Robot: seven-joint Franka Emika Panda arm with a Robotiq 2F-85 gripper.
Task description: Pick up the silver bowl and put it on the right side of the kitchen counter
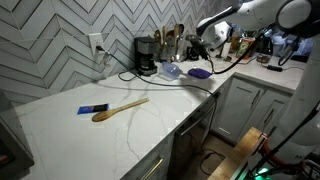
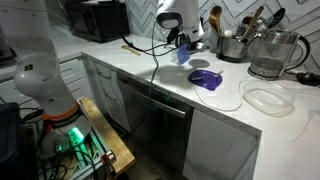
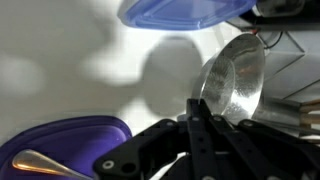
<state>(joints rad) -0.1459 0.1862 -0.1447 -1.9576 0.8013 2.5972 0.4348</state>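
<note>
I should lower my gripper to the clear, bare counter between the purple disc and the utensil jar and release the bowl's near rim.
In the wrist view the silver bowl point(image 3: 236, 78) is tilted up on edge, its shiny inside facing the camera. My gripper point(image 3: 197, 106) is shut on its rim, the two black fingers pressed close together. In both exterior views the gripper point(image 1: 200, 46) point(image 2: 189, 43) hangs a little above the white kitchen counter point(image 1: 70, 135) point(image 2: 150, 66), near the corner by the utensil jar. The bowl shows there as a small silver shape beside the fingers in the second view. The flat purple disc point(image 3: 60, 140) point(image 1: 200, 72) point(image 2: 205, 79) lies on the counter beside the gripper.
A translucent bluish container point(image 1: 170, 70) point(image 3: 185, 10) sits next to the gripper, another point(image 2: 265, 98) lies past the disc. A coffee maker point(image 1: 146, 55), utensil jar point(image 2: 235, 45) and glass kettle point(image 2: 270, 52) stand along the wall. A wooden spoon point(image 1: 118, 108) and cables lie on the counter.
</note>
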